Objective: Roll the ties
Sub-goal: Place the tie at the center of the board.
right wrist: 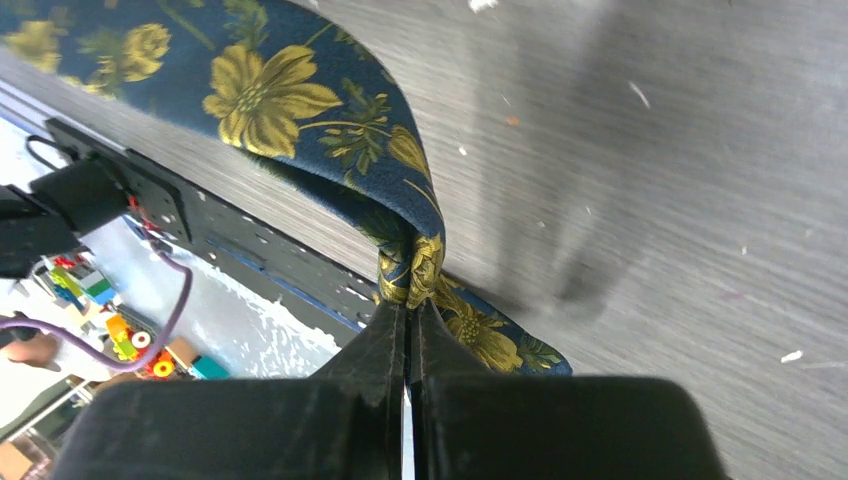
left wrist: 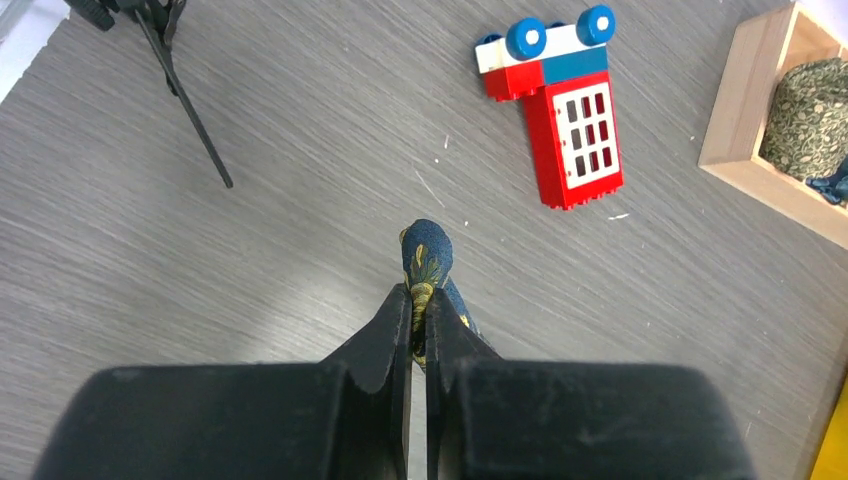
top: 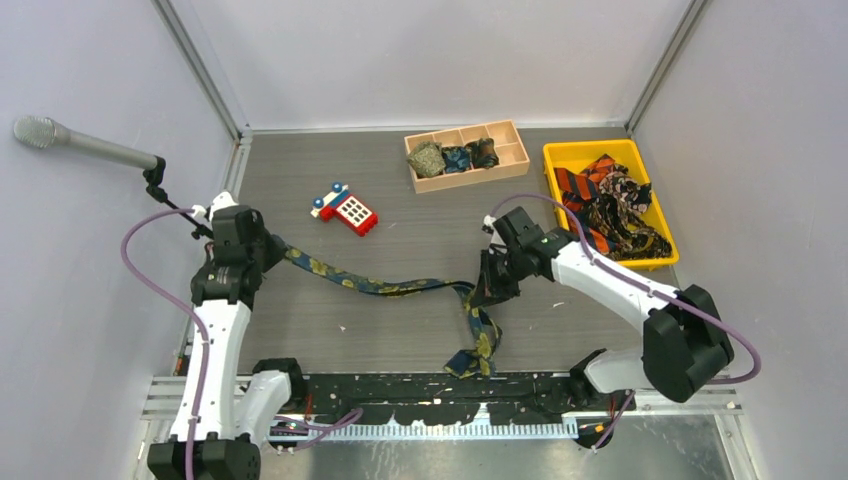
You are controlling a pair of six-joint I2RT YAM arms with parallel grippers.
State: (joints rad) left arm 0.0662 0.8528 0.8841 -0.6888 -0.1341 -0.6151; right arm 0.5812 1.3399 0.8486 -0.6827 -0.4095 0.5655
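Observation:
The tie's folded end hangs above the table, so next my left gripper should move down and back toward the black bar and release it on the bare table.
A navy tie with yellow-gold flowers (top: pixel 400 288) stretches across the table between the two arms, its wide end (top: pixel 478 352) lying near the front edge. My left gripper (top: pixel 262 246) is shut on the doubled tie's folded middle (left wrist: pixel 428 252), whose bend sticks out past the fingertips (left wrist: pixel 395 310). My right gripper (top: pixel 490 290) is shut on a bunched fold of the same tie (right wrist: pixel 300 100) near its wide part. Three rolled ties (top: pixel 455 157) sit in the wooden box (top: pixel 510 130). More loose ties (top: pixel 608 208), orange-and-black and dark, fill the yellow bin (top: pixel 560 153).
A red-and-blue brick toy lies left of the wooden box. A microphone (top: pixel 40 133) on a stand pokes in from the left wall. A black rail (top: pixel 430 385) runs along the front edge. Walls close in on three sides.

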